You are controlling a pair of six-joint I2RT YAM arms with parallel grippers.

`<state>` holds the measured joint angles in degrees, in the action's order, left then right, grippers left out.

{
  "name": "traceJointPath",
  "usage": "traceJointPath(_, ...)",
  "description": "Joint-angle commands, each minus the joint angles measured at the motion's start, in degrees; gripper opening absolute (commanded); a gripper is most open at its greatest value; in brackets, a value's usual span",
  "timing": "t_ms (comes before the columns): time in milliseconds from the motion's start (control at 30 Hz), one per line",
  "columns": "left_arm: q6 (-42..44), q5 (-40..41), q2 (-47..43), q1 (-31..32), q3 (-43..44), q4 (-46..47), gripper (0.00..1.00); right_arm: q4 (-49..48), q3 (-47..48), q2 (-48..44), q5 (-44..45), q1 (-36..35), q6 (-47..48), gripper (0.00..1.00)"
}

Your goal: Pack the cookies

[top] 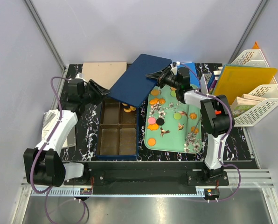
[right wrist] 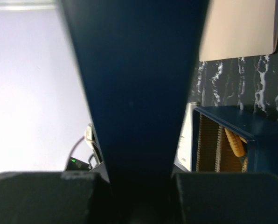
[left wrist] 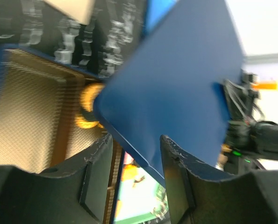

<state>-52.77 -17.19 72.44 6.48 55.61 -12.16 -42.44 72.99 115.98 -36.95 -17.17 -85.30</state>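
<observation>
My right gripper needs to move back and down toward the compartment box next and release the lid, because the box is below my gripper, to its left in the top view.
The dark blue lid (top: 141, 79) hangs tilted over the far end of the blue compartment box (top: 99, 135). My right gripper (top: 153, 76) is shut on the lid's right edge; in the right wrist view the lid (right wrist: 134, 84) fills the gap at that gripper (right wrist: 140, 175). My left gripper (top: 104, 91) is open by the lid's left corner, and the lid (left wrist: 176, 84) edge runs just beyond its jaws (left wrist: 136, 140) without touching them. A few orange cookies (top: 128, 108) lie in the box's far right compartment. More cookies, orange (top: 151, 141), pink (top: 152, 121), black (top: 160, 122) and green (top: 177, 116), lie on the mint-green tray (top: 174, 140).
A beige board (top: 104, 72) lies behind the box. White file racks (top: 258, 100) with a yellow folder (top: 244, 81) stand at the right edge. A pale grey object (top: 48, 123) sits at the left, beside my left arm.
</observation>
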Motion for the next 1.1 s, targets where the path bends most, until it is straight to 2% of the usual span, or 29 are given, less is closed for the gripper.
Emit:
traceJointPath(0,3.7,4.8,-3.1,-2.5,0.0,-8.4,0.49,9.5,7.2,-5.5,-6.6,0.4,12.5,0.00)
traceJointPath(200,2.3,9.8,-6.0,-5.2,-3.9,-13.8,0.48,17.6,10.7,-6.2,-9.2,0.1,19.7,0.00)
traceJointPath(300,1.6,13.2,-6.1,-5.6,-3.9,-17.3,0.48,25.4,13.1,-7.0,-10.1,-0.7,25.9,0.00)
traceJointPath(333,1.6,13.9,-6.0,-5.8,-3.6,-17.9,0.48,29.1,14.1,-7.1,-10.4,-0.9,28.3,0.00)
traceJointPath(567,3.8,20.7,-3.1,-6.4,0.8,-23.3,0.48,38.4,14.4,-8.2,-16.5,-7.5,34.8,0.00)
traceJointPath(700,3.3,19.7,-0.9,-7.8,1.3,-23.7,0.48,38.8,13.5,-8.1,-18.8,-10.6,35.8,0.00)
traceJointPath(833,0.4,17.5,-1.8,-9.5,-3.6,-22.0,0.48,37.9,11.8,-7.4,-20.4,-11.9,36.1,0.00)
traceJointPath(1067,-1.6,15.8,-5.6,-10.6,-8.9,-21.1,0.47,23.2,5.3,-5.5,-23.6,-12.3,27.0,0.00)
